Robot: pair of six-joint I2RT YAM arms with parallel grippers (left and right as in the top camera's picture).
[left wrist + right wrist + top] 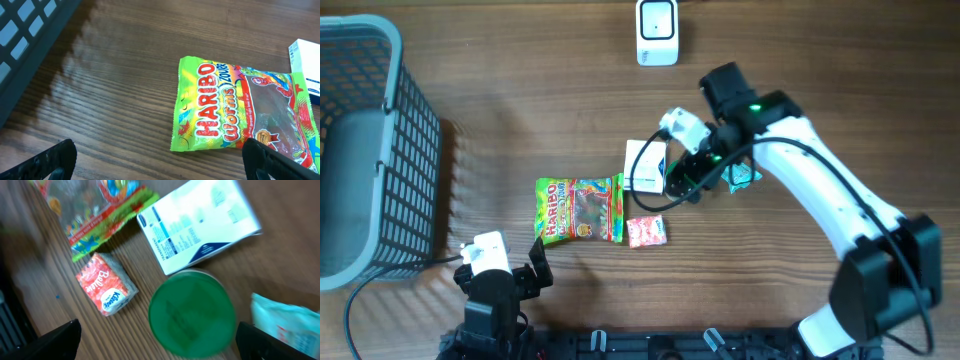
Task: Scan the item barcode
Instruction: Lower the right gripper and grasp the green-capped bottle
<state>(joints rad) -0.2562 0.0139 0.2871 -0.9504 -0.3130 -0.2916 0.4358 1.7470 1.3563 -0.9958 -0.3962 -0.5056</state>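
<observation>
The green lid of the round container (pixel 192 313) shows below, between the open fingers of my right gripper. My right gripper needs to turn and come down around the lid next.
Several items lie mid-table: a green Haribo bag (pixel 578 210), a white box (pixel 645 165), a red tissue pack (pixel 646 231) and a teal packet (pixel 743 177). The white scanner (pixel 657 32) stands at the far edge. My right gripper (pixel 685 180) hovers open over the items. In the blurred right wrist view, a round green lid (pixel 192 313) sits between the wide fingers of that gripper (pixel 157 342), next to the white box (pixel 200 225). My left gripper (pixel 505 272) rests open near the front edge, and its wrist view shows the Haribo bag (pixel 240 107) ahead of it. No barcode is legible.
A grey mesh basket (pixel 360 150) fills the left side of the table, and its wall (pixel 25 40) shows at the left of the left wrist view. The teal packet (pixel 285 325) lies just right of the green lid.
</observation>
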